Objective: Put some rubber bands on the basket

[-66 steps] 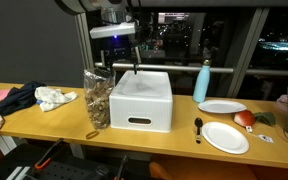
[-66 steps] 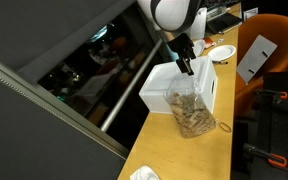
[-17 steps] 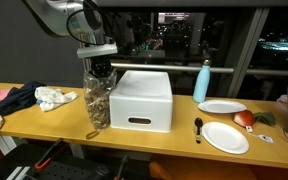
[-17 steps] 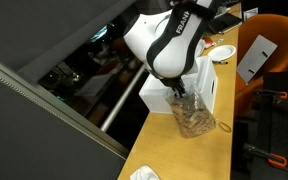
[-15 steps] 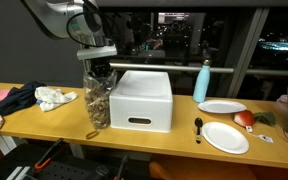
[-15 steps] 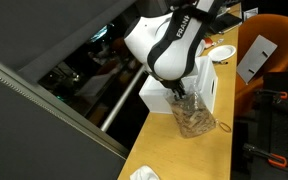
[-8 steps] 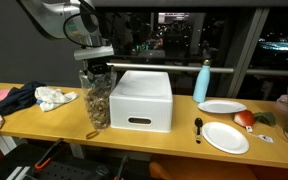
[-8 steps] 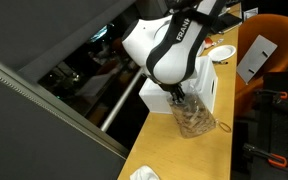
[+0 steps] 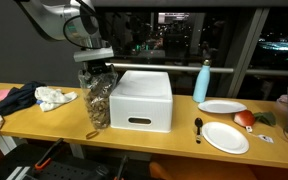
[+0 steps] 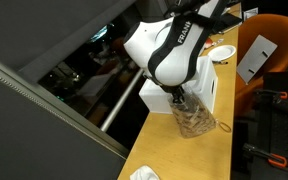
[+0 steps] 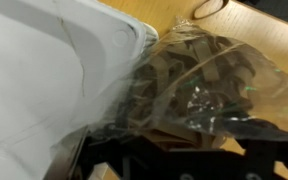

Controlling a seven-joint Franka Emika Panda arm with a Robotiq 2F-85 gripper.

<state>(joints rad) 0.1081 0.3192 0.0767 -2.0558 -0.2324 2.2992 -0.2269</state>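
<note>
The tan rubber bands lie heaped inside the clear plastic below the gripper's fingers. The gripper goes down deeper through the bag's opening onto them next.
A clear plastic bag of tan rubber bands stands on the wooden table against the left side of the white basket. Both show in both exterior views, the bag in front of the basket. My gripper is at the bag's open top, fingertips down in the mouth. In the wrist view the bag fills the frame beside the basket's white wall. The dark fingers sit at the bottom edge. Their opening is hidden by the plastic.
A loose rubber band lies on the table by the bag. Dark and white cloths lie at the left. A blue bottle, two white plates, a spoon and a red fruit sit right of the basket.
My arm has swung from above the basket over to the bag's top. In the last second it has edged a little further over and down into the bag's mouth.
</note>
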